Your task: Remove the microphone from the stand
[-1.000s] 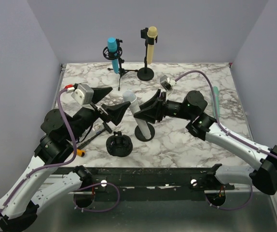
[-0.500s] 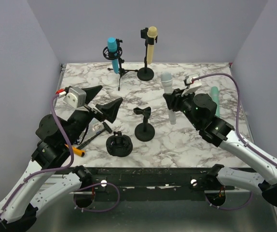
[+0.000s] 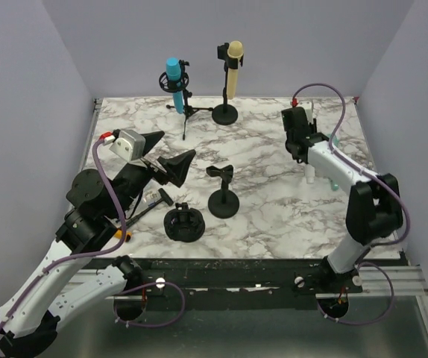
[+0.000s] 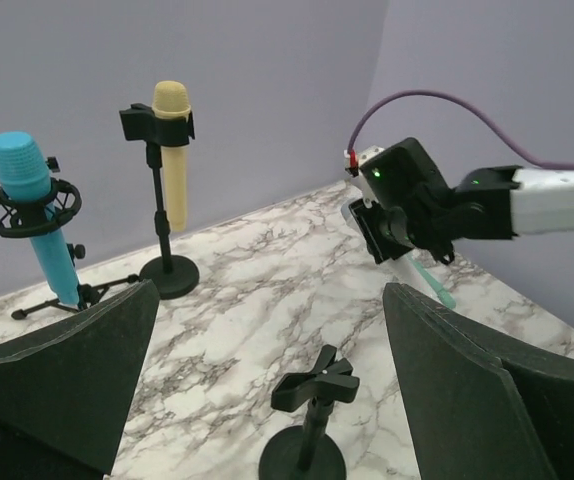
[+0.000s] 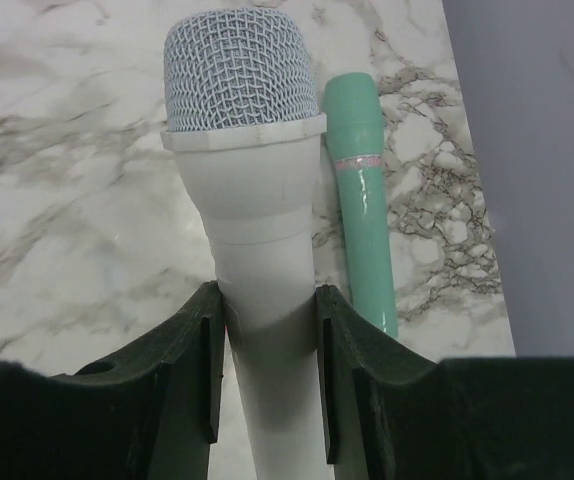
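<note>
The white microphone is still held above its spot. My right gripper will next lower the white microphone [image 5: 247,180] onto the bare tabletop beside the green microphone until it lies flat.
My right gripper [image 3: 301,143] is shut on the white microphone [image 5: 247,180], gripping its handle just below the mesh head. It holds the microphone low over the right side of the table, next to a green microphone [image 5: 362,190] lying flat there. The white handle end shows in the top view [image 3: 311,174]. The black stand [image 3: 223,195] is in the middle of the table and its clip [image 4: 315,385] is empty. My left gripper [image 3: 171,153] is open and empty, raised left of the stand; in its own wrist view [image 4: 270,295] the stand is between its fingers, farther off.
A blue microphone [image 3: 174,80] in a shock mount on a tripod and a yellow microphone [image 3: 233,68] on a round-base stand are at the back. A round black mount [image 3: 183,224] and an orange-handled tool [image 3: 124,233] lie near the front left.
My right gripper has carried the white microphone away from the stand to the right side of the table and lowered it beside the green microphone. The left arm has barely moved.
</note>
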Tool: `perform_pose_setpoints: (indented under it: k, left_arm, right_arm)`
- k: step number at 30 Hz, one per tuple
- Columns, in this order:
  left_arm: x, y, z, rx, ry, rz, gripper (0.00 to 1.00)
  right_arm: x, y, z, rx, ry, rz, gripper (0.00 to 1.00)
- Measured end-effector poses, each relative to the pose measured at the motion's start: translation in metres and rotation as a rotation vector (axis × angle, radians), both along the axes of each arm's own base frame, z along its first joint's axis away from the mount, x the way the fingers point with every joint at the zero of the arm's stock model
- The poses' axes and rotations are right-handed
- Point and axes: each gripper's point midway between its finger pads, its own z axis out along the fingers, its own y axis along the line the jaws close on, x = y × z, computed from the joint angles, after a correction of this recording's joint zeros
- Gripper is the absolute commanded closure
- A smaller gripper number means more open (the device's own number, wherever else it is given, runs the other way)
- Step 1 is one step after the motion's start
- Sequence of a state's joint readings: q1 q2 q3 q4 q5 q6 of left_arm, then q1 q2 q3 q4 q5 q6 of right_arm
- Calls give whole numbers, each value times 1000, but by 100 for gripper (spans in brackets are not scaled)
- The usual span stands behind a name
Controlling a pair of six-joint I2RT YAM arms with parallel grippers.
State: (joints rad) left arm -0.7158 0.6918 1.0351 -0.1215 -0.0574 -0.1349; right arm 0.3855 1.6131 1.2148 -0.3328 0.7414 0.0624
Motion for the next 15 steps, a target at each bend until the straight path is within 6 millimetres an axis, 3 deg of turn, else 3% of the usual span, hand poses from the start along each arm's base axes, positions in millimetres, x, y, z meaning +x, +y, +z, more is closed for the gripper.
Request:
perform_pose_setpoints:
  k: [4,6,11,15]
  left_arm:
    - [1,-7,-4,14,9,-17,1]
    - [0,-13,-7,30,11,-30,1]
    - [2,-19,-14,52,20,-41,1]
    - [6,-24,-19,70,28,-42,1]
  right_arm:
    - [41,-46,-48,8,125,-108,99]
    - [53,-57,-75,18,195,-121,99]
    - [52,-66,-116,30,317,-123,98]
    - [48,-66,-128,28,360,-113,87]
